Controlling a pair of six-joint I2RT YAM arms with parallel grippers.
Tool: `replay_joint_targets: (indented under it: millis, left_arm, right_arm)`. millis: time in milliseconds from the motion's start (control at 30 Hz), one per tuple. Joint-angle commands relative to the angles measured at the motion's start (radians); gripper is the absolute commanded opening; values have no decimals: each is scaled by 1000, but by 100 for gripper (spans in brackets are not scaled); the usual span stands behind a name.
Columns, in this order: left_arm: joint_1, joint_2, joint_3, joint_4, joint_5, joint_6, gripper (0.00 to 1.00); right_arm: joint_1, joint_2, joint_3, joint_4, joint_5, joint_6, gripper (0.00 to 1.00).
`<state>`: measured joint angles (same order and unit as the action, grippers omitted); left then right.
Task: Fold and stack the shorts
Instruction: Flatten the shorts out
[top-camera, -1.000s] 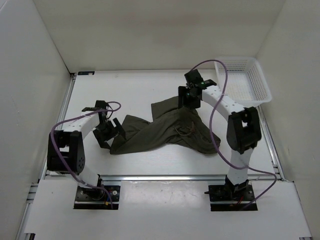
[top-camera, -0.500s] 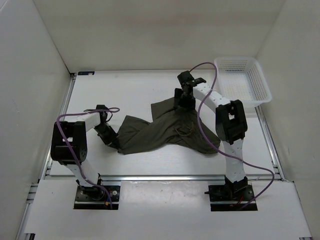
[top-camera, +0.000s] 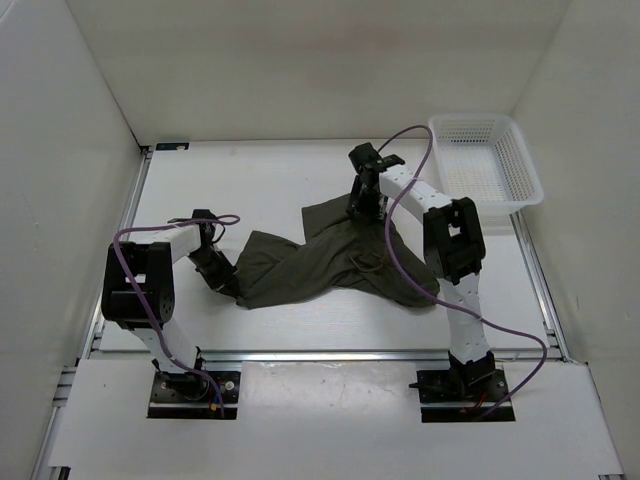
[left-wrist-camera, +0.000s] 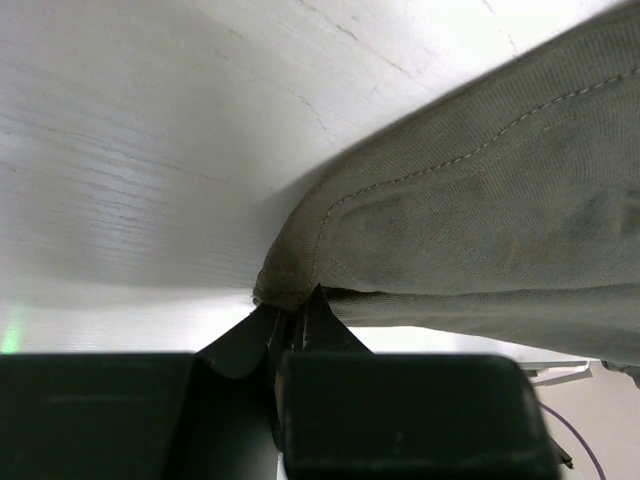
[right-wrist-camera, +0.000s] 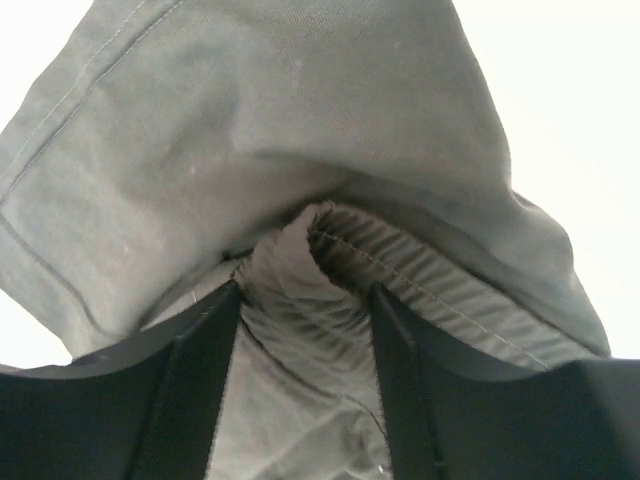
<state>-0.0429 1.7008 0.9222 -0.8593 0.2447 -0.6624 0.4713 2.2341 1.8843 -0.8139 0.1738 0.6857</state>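
The left gripper will next swing up and outward to spread the crumpled shorts, then let go of the corner of the shorts while still high above the table, where bare tabletop lies just outward of the gripper.
The dark olive shorts (top-camera: 330, 255) lie crumpled across the middle of the table. My left gripper (top-camera: 232, 285) is low at their left end. In the left wrist view the left gripper (left-wrist-camera: 290, 310) is shut on a hemmed corner of the shorts (left-wrist-camera: 480, 220). My right gripper (top-camera: 365, 205) points down on the far upper edge of the cloth. In the right wrist view the right gripper (right-wrist-camera: 303, 290) has its jaws apart, and a bunched ridge of ribbed waistband fills the gap. The rest of the shorts (right-wrist-camera: 280, 120) drapes beyond it.
A white plastic basket (top-camera: 520, 175) sits at the far right corner of the table. White walls enclose the table on the left, back and right. Purple cables loop from both arms.
The left gripper went from wide open to shut on the shorts' left corner. The right gripper shifted left and down onto the waistband, and its jaws have narrowed.
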Motion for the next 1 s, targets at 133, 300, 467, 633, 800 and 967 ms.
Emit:
replay_joint_targets:
  millis: [133, 300, 467, 633, 800, 967]
  left_arm:
    - [6, 11, 4, 98, -27, 26, 10]
    - [27, -7, 162, 13, -41, 58, 10]
    - [66, 31, 550, -170, -74, 89, 10]
    - [103, 72, 1052, -317, -44, 89, 10]
    - [113, -6, 1132, -320, -1, 78, 10]
    - [104, -191, 770, -235, -1, 90, 10]
  right_arm:
    - [10, 24, 53, -30, 64, 31, 9]
    - [1, -51, 184, -50, 108, -37, 0]
    - [-28, -70, 487, -50, 50, -194, 0]
    - [-39, -145, 702, 34, -29, -317, 0]
    - [-39, -502, 327, 328, -68, -420, 0]
    - [1, -828, -270, 496, -57, -469, 0]
